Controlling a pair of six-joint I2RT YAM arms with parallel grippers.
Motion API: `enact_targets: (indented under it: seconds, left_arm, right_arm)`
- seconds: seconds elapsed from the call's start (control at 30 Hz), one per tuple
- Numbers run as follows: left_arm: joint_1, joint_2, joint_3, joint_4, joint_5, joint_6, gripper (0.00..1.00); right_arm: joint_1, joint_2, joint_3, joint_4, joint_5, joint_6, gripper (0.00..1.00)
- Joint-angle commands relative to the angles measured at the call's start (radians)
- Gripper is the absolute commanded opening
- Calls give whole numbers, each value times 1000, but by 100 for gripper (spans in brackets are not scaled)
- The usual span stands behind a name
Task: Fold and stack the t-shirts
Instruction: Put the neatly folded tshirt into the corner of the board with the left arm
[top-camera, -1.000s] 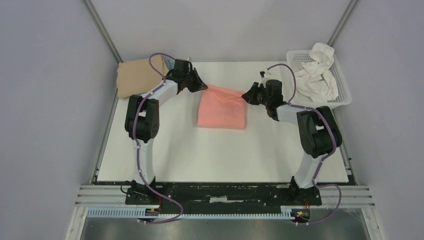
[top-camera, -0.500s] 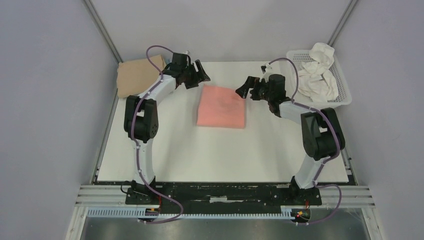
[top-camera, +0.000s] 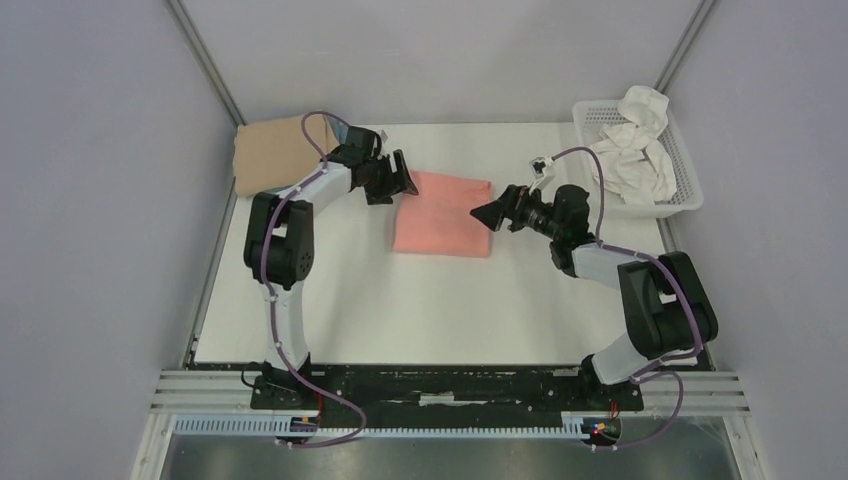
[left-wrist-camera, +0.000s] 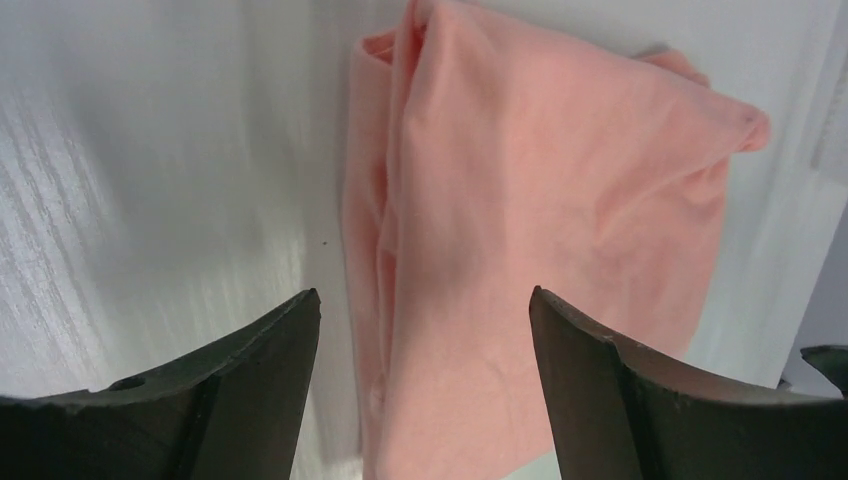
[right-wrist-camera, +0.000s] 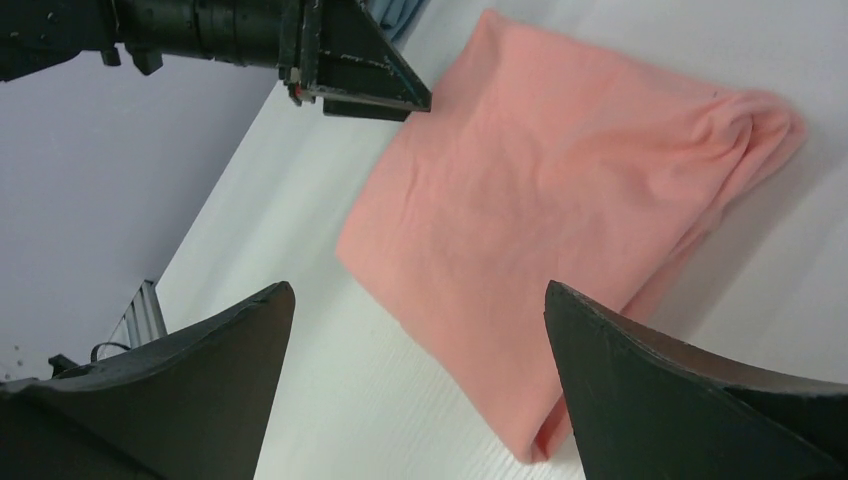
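The spread fingers of my left gripper are already on both sides of the salmon-pink t-shirt's edge facing the tan t-shirt, so the gripper will go down onto the fold along that edge next.
A salmon-pink t-shirt lies folded into a rectangle on the white table, also filling the left wrist view and the right wrist view. My left gripper hovers open at its far-left corner, the cloth below its spread jaws and not gripped. My right gripper stands open just off the shirt's right edge, jaws wide over its near corner. A tan t-shirt lies folded at the far left. A sliver of blue cloth shows behind the left gripper's fingers.
A white mesh basket with crumpled white cloth stands at the far right corner. Grey walls close in on both sides. The table's near edge meets the black rail that carries both arm bases.
Both grippers have opened and let go of the pink shirt's far corners. The right arm has drawn back to the right and swung nearer; the left lifted, then settled by the far-left corner.
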Motion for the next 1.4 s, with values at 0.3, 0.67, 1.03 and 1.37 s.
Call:
enact_targets:
  seconds: [0.3, 0.67, 1.03, 1.37]
  left_arm:
    - [-98, 86, -14, -127, -191, 25, 71]
    - [-203, 116, -27, -134, -433, -40, 5]
    - [-217, 53, 113, -184, -978, 174, 2]
    - [-148, 32, 171, 7, -1126, 514, 2]
  right_arm:
    - [2, -391, -290, -193, 321, -157, 98]
    - [1, -668, -396, -343, 524, -240, 98]
    - [1, -727, -460, -307, 594, -231, 98]
    - [1, -763, -513, -240, 641, -200, 98]
